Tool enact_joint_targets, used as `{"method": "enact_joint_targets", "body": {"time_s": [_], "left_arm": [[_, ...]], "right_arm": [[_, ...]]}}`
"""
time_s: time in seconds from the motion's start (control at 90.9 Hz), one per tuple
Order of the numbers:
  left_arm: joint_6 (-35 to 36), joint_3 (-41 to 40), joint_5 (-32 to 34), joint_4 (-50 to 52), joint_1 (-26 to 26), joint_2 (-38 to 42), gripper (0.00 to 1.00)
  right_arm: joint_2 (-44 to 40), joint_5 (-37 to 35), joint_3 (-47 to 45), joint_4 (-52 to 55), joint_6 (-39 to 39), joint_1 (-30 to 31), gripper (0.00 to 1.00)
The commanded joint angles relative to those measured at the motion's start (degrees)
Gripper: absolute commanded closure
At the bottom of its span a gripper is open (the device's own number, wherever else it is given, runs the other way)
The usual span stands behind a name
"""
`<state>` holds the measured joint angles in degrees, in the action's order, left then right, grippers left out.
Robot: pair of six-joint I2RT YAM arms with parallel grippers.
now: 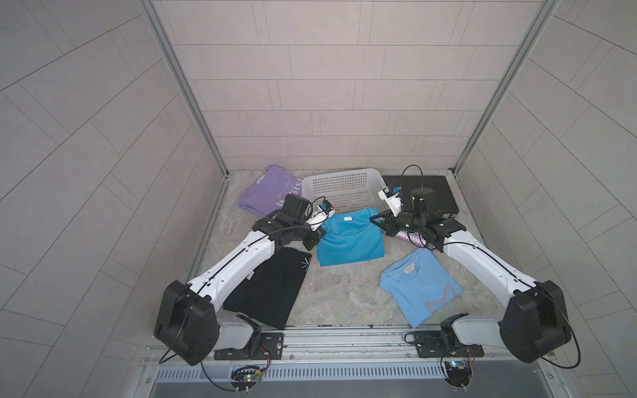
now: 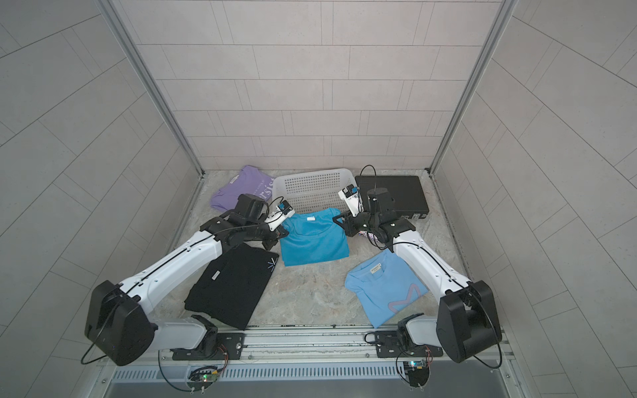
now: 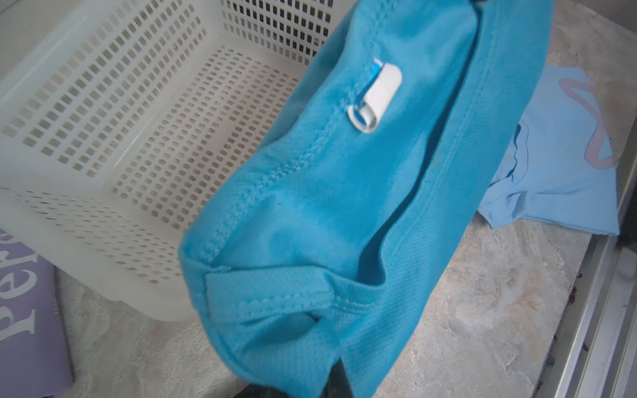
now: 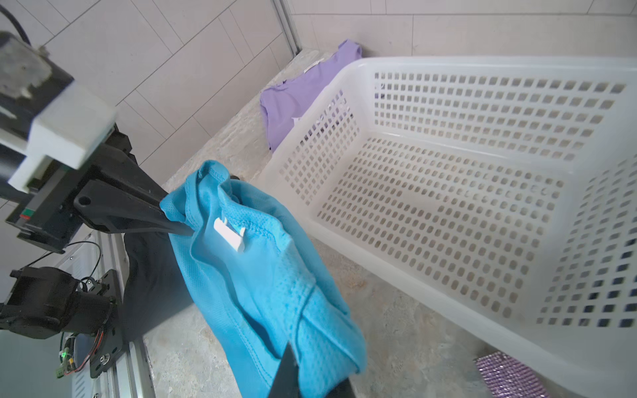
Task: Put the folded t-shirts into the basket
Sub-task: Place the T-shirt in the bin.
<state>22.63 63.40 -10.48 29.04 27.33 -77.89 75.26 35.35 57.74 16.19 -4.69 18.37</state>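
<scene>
The empty basket's bottom is farther outward. My left gripper next needs to carry the collar corner of the teal shirt up and outward past the basket's near rim, lower it and let go.
The bright teal t-shirt (image 1: 350, 241) (image 2: 312, 241) hangs from both grippers just in front of the white basket (image 1: 344, 172) (image 2: 313, 172), which holds nothing. My left gripper (image 1: 319, 234) (image 3: 310, 386) is shut on the shirt's left collar corner. My right gripper (image 1: 379, 224) (image 4: 303, 379) is shut on its right collar corner. In the wrist views the collar edge (image 3: 344, 206) (image 4: 248, 268) is raised off the table. The lilac shirt (image 1: 269, 191) (image 4: 300, 96) lies left of the basket. The black shirt (image 1: 272, 286) is at front left and the light blue one (image 1: 417, 286) (image 3: 558, 172) at front right.
A flat black case (image 1: 431, 193) (image 2: 396, 193) sits right of the basket, under my right wrist. A small purple glittery item (image 1: 412, 237) (image 4: 510, 375) lies by the right arm. A metal rail (image 1: 344, 339) runs along the front edge; tiled walls close three sides.
</scene>
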Motion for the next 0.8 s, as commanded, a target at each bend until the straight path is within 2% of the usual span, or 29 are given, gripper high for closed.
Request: {"method": "enact_joint_targets", "body": {"time_s": [0.0, 0.209, 0.495, 0.792], "left_arm": [[-1.99, 5.91, -1.67, 4.93, -0.68, -1.95, 1.0], [-2.41, 15.37, -0.88, 9.46, -1.29, -7.4, 1.0], [-3.67, 30.47, -0.18, 12.71, -4.16, -19.79, 1.0], [-5.32, 44.08, -2.27, 19.1, -7.35, -33.64, 1.0]], "right_arm": [[0.73, -0.23, 4.52, 3.73, 0.52, -0.44, 1.0], [4.33, -2.96, 11.95, 6.38, -0.53, -1.22, 1.0], [16.85, -7.71, 26.88, 11.51, -1.02, -3.6, 1.0], [32.74, -8.02, 43.6, 19.28, -1.12, -4.75, 1.0]]}}
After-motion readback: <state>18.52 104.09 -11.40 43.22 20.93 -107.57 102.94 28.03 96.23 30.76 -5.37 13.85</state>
